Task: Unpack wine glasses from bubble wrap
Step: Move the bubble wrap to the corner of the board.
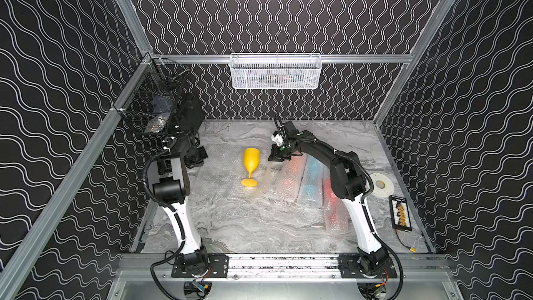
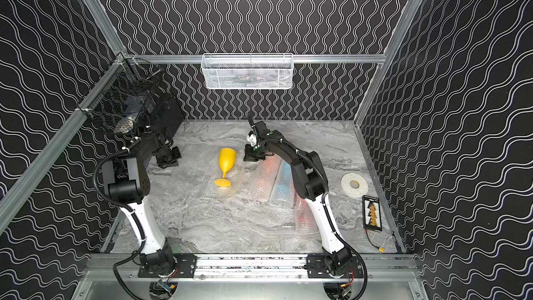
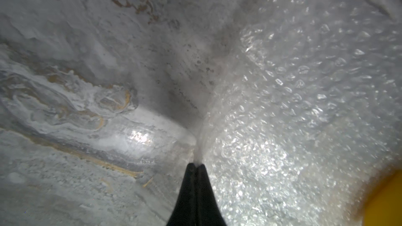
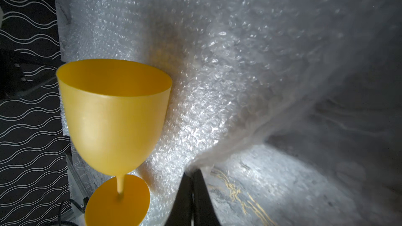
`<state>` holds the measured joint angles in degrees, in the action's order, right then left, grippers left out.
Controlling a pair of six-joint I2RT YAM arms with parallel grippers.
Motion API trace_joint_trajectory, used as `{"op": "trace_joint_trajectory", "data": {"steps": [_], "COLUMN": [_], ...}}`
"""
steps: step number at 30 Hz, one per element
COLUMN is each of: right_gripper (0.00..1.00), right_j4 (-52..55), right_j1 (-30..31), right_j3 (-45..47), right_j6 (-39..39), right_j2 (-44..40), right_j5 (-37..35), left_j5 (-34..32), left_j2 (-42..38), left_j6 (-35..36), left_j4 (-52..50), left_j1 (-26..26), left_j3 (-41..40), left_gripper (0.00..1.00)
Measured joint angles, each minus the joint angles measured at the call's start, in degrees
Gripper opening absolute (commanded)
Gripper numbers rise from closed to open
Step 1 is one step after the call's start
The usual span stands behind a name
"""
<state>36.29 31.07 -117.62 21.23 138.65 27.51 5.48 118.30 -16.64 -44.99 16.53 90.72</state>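
Observation:
My right gripper holds the pinched edge of the sheet. Next, it needs to pull that edge outward and let it go on the bare tabletop strip (image 1: 263, 136), which lies outward of the gripper and has clear room.
A yellow wine glass (image 1: 251, 163) (image 2: 227, 160) lies on its side, bare, on a flat sheet of bubble wrap (image 1: 222, 171) (image 4: 217, 61) in mid-table. My left gripper (image 1: 198, 161) (image 3: 196, 166) is shut on the sheet's left edge, which rises pinched from its tips. My right gripper (image 1: 278, 157) (image 4: 192, 171) is shut on the sheet's far right edge, beside the glass (image 4: 113, 114). To the right lie three wrapped tubes, showing orange (image 1: 291, 177), light blue (image 1: 311, 180) and red (image 1: 334, 212); the right arm covers part of them.
A white disc with a tape roll (image 1: 382, 184) and a black tray (image 1: 399, 212) with a cable sit by the right wall. A white wire basket (image 1: 275, 70) hangs on the back rail, and a black one (image 1: 153, 96) on the left rail.

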Motion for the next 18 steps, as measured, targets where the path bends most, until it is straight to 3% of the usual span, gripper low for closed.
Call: {"op": "trace_joint_trajectory", "data": {"steps": [18], "right_gripper": [0.05], "right_j4": [-0.59], "right_j1": [-1.51], "right_j3": [-19.52], "right_j6": [0.42], "right_j2": [12.33], "right_j5": [-4.5], "left_j5": [1.75], "left_j2": [10.27], "left_j6": [-2.91], "left_j4": [0.44], "left_j1": [-0.24], "left_j3": [14.49], "left_gripper": [0.0]}}
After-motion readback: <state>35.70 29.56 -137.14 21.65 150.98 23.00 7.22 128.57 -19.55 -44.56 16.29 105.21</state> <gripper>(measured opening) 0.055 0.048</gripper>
